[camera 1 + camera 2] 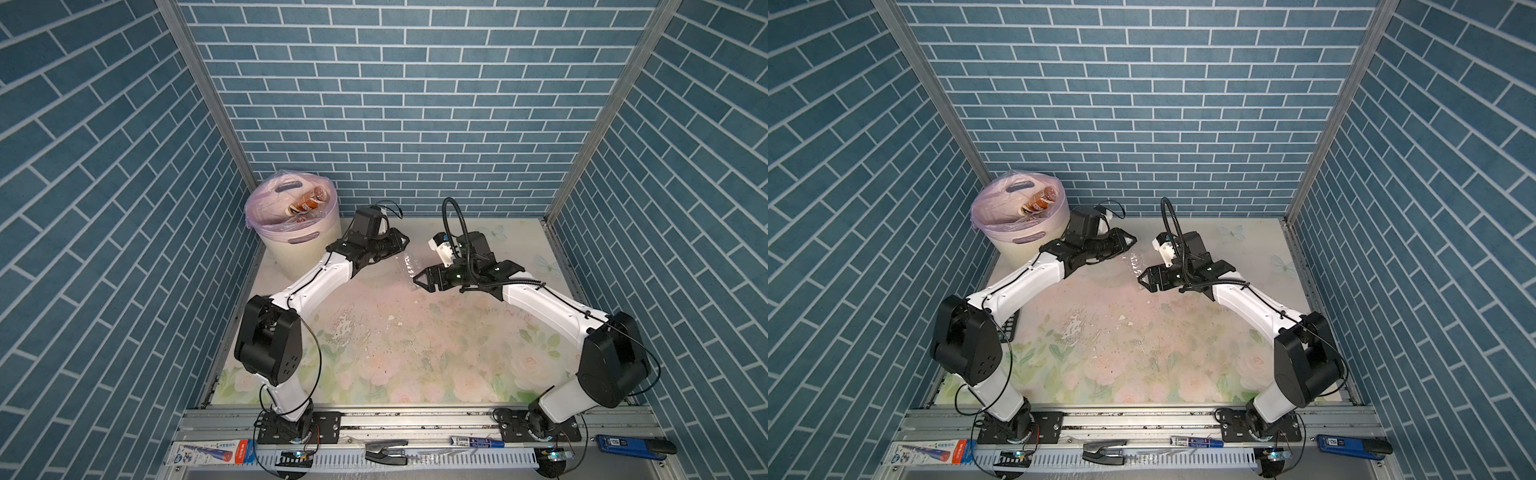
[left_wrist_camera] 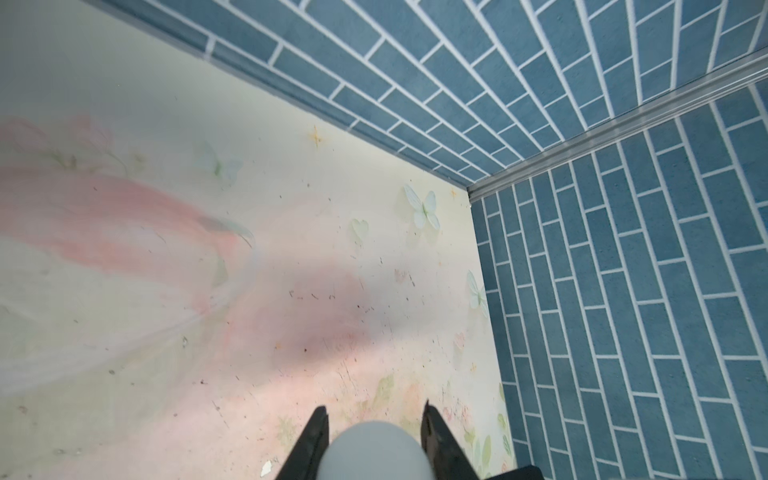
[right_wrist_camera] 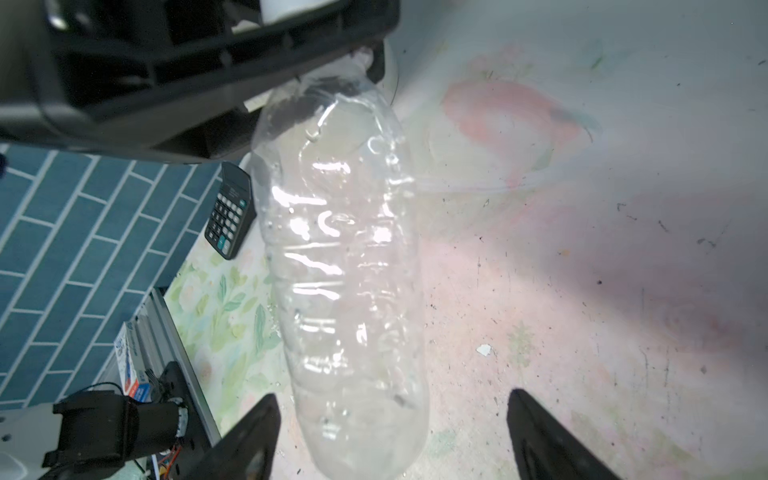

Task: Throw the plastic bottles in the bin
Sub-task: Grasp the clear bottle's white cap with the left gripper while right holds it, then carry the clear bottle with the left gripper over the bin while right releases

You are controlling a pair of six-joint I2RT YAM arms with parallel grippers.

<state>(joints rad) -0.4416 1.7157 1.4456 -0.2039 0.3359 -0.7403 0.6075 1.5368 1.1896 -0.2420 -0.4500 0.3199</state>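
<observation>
Next, my left gripper lifts, carries the bottle over the bin's opening [image 1: 291, 209], dips and releases, since the bin stands beside it, away from my right gripper.
A plain clear plastic bottle [image 3: 345, 257] hangs above the table between my two grippers, faint in both top views [image 1: 409, 268] [image 1: 1136, 266]. My left gripper [image 1: 404, 241] [image 2: 374, 409] is shut on its neck end, which shows as a pale round blur [image 2: 376, 453] between the jaws. My right gripper [image 1: 417, 281] [image 3: 392, 399] is open. Its fingers [image 3: 262, 419] stand wide on either side of the bottle's base, not pressing it. The bin [image 1: 291, 245] [image 1: 1017, 249], cream-white with a pink bag, stands at the back left behind my left arm. Brown-labelled bottles [image 1: 307, 203] lie inside it.
A black calculator [image 3: 230, 210] lies by the left wall, partly under my left arm [image 1: 1010, 328]. Blue brick walls close off three sides. On the front rail lie a pen box [image 1: 208, 453], a black clip [image 1: 386, 453], a marker [image 1: 478, 441] and a blue cutter [image 1: 623, 445].
</observation>
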